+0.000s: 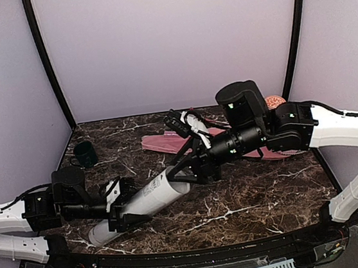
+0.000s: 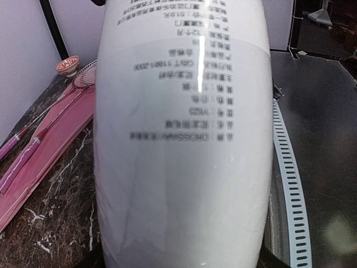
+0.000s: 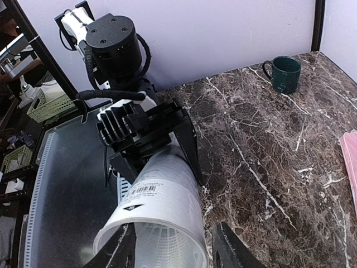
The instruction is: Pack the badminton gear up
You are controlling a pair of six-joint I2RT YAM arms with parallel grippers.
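Observation:
The bare marble (image 1: 113, 154) beside the green cup lies below and outward of my left gripper, so I should swing it outward and down and release the tube (image 1: 142, 204) there.
The long pale grey tube (image 1: 142, 204) lies slanted above the table's front left, and my left gripper (image 1: 122, 213) is shut around its lower half. In the left wrist view the tube (image 2: 184, 139) fills the frame. My right gripper (image 3: 174, 251) is at the tube's open mouth (image 3: 146, 230) with its jaws open; one finger overlaps the rim and the other stands clear of it. White shuttlecock feathers (image 3: 162, 254) show inside the mouth. The pink cover (image 2: 50, 145) lies flat at the back with the rackets (image 2: 83, 76) on it.
A dark green cup (image 1: 85, 154) stands at the back left of the marble table (image 1: 263, 195). An orange-patterned bowl (image 1: 274, 102) sits at the back right, behind my right arm. A perforated pale strip (image 2: 290, 184) runs along the table's near edge.

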